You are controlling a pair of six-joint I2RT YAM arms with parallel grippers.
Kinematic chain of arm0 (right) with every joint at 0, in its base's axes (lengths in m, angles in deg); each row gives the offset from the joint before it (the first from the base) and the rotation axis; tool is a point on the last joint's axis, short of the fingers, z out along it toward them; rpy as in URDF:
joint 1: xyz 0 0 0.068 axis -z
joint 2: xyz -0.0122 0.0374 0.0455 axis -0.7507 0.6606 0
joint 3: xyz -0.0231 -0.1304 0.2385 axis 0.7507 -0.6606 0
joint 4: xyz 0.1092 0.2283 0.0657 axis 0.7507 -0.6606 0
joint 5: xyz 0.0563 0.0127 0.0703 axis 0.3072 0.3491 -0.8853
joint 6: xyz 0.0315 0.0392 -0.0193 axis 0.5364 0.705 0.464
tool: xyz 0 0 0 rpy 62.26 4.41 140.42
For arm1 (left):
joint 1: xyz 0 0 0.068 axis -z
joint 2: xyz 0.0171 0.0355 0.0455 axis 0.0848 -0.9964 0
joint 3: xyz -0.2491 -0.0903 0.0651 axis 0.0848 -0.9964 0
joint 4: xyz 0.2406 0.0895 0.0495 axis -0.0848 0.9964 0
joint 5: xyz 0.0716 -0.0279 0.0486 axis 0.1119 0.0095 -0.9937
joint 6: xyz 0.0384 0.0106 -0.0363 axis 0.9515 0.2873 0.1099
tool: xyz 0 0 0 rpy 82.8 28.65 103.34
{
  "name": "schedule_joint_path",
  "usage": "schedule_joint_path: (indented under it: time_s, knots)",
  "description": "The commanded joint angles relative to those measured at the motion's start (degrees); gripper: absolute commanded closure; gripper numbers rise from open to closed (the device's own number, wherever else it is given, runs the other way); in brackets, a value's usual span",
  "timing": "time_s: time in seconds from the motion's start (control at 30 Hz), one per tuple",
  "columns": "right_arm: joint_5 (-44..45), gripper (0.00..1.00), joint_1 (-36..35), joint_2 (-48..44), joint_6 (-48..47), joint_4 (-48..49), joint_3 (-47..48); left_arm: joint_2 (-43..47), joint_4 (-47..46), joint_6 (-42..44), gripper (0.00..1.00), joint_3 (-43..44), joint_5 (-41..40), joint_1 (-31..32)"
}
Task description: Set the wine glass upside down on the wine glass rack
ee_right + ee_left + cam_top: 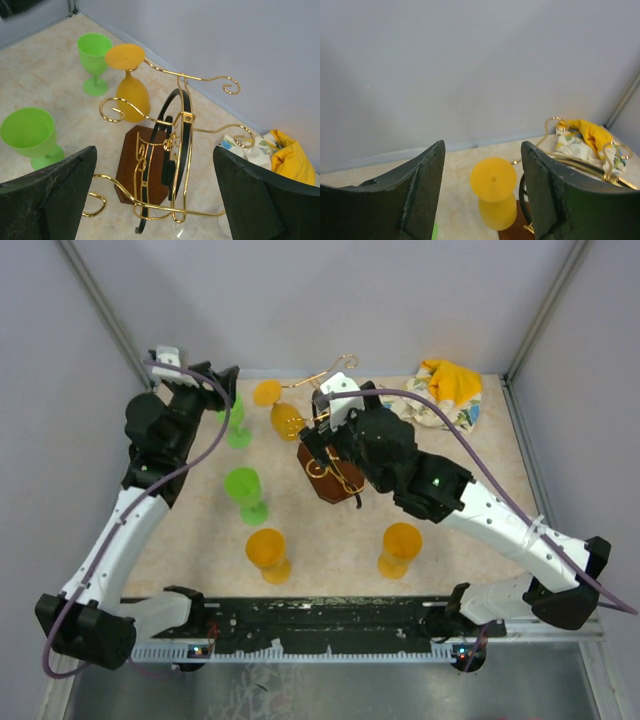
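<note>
The far green glass stands upright off the rack (333,478), so my left gripper next tilts down onto the glass rim's side away from the rack.
The wine glass rack (333,478) is a gold wire stand on a dark brown wooden base, also seen in the right wrist view (182,120). An orange wine glass (284,416) is upside down with its foot at the end of a rack arm; it also shows in the right wrist view (132,95) and the left wrist view (494,192). My left gripper (224,382) (482,150) is open and empty, just left of that glass, which lies ahead of its fingers. My right gripper (325,428) (155,150) is open and empty above the rack.
Two upright green glasses (238,426) (246,494) stand left of the rack. Two upright orange glasses (268,553) (399,549) stand near the front. A yellow patterned cloth (449,388) lies at the back right. A clear glass foot (186,228) shows beside the rack.
</note>
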Motion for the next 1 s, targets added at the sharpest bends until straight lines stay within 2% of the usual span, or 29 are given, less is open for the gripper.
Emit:
schedule_joint_path:
  time_s: [0.0,0.07,0.2,0.4,0.57,0.97]
  knots:
    - [0.2,0.01,0.1,0.3,1.8,-1.2,3.5,-5.7,24.5,-1.0,0.32,15.4,-8.0,-2.4]
    - [1.5,0.01,0.1,0.2,2.9,-2.5,4.0,-11.4,31.3,-2.9,0.31,21.6,-6.0,-5.1]
    - [5.2,0.01,0.1,0.1,4.7,-6.8,5.6,-21.4,36.6,-5.0,0.32,29.3,-0.2,-9.4]
    - [6.7,0.01,0.1,-2.6,7.7,-9.3,4.0,-34.4,48.5,-0.7,0.34,41.2,-1.1,-10.8]
    - [6.3,0.01,0.1,-4.1,9.2,-10.0,2.0,-37.7,50.1,1.4,0.36,40.4,-7.0,-10.9]
    - [7.8,0.01,0.1,-4.2,9.1,-9.7,0.7,-41.8,48.9,1.4,0.35,39.8,-12.2,-11.7]
